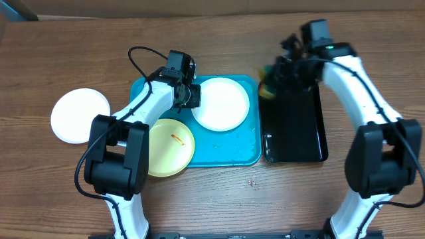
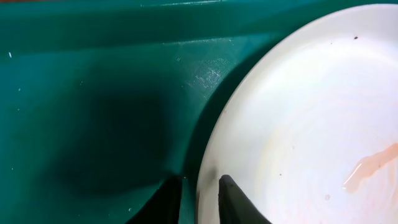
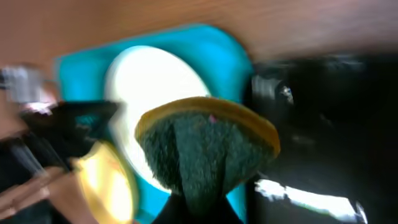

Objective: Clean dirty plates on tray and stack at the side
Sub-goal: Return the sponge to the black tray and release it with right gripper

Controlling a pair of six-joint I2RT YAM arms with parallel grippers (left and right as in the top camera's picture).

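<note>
The black tray's wet bottom lies below my right gripper and to its right in the overhead view, so I should shift that way, lower and release the sponge (image 3: 205, 146).
The turquoise tray (image 1: 232, 149) holds a white plate (image 1: 222, 103) at its back right and a pale yellow-green plate (image 1: 166, 153) with an orange smear at its front left, overhanging the rim. A second white plate (image 1: 80, 115) lies on the table to the left. My left gripper (image 1: 190, 96) straddles the left rim of the tray's white plate (image 2: 311, 112), fingers (image 2: 199, 196) close together on the rim; a faint orange smear (image 2: 373, 165) shows on it. My right gripper (image 1: 277, 74) is shut (image 3: 199, 208) on a green-and-yellow sponge (image 3: 205, 146) above the gap between the trays.
A narrower black tray (image 1: 295, 126) lies right of the turquoise one and is wet and shiny in the right wrist view (image 3: 323, 124). The tray floor (image 2: 93, 93) left of the plate is bare. The wooden table runs all round.
</note>
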